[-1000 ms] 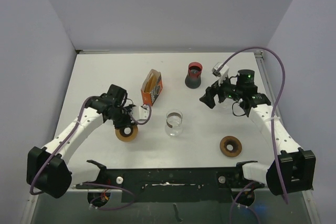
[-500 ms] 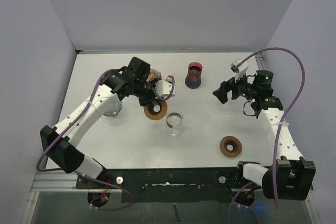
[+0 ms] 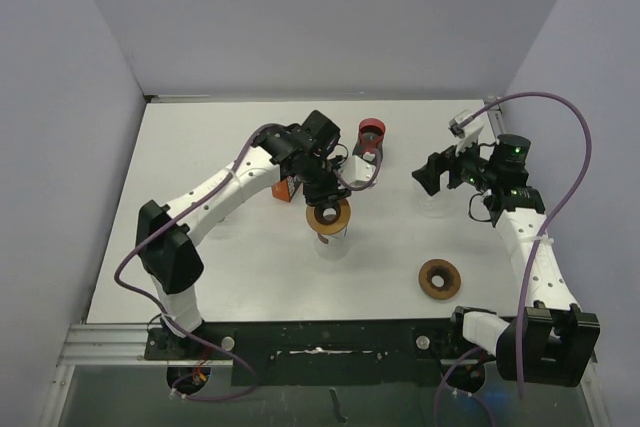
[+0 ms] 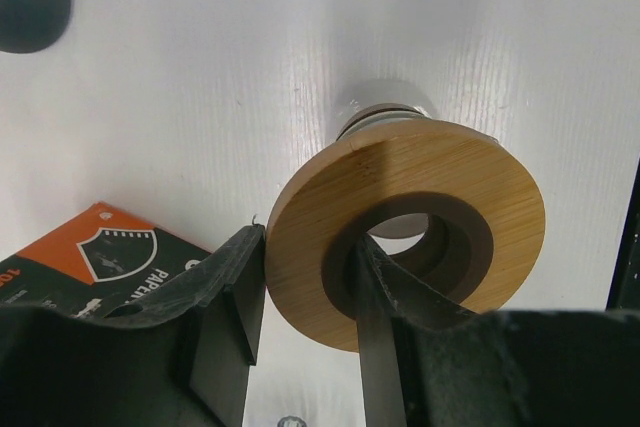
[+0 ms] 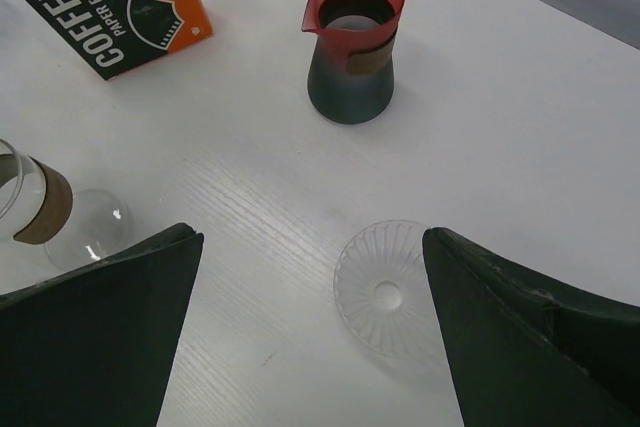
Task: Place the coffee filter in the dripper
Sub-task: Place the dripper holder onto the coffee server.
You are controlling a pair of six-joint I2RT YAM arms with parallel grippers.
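Note:
My left gripper should move down next until the wooden ring rests on the opening of the glass carafe (image 3: 330,235), and then let go of the ring. The ring is hanging just above it now.
My left gripper (image 4: 305,242) is shut on a wooden ring (image 4: 405,227), one finger outside its rim and one through its hole. The ring hangs just above a clear glass carafe (image 4: 390,107), near the table's middle (image 3: 327,214). The clear ribbed dripper (image 5: 390,292) lies on the table at the right (image 3: 437,202). My right gripper (image 5: 312,237) hovers over it, open wide, with nothing between its fingers. No loose coffee filter shows; only the orange filter box (image 5: 110,2) is in view, partly hidden behind the left arm (image 3: 285,187).
A red-topped dark carafe (image 3: 370,142) stands at the back, between the two grippers. A second wooden ring (image 3: 439,278) lies near the front right. The glass carafe (image 5: 40,207) wears a brown band.
The left arm swung from the left side to the centre, carrying the wooden ring over the glass carafe. The right gripper shifted slightly right and back, still open.

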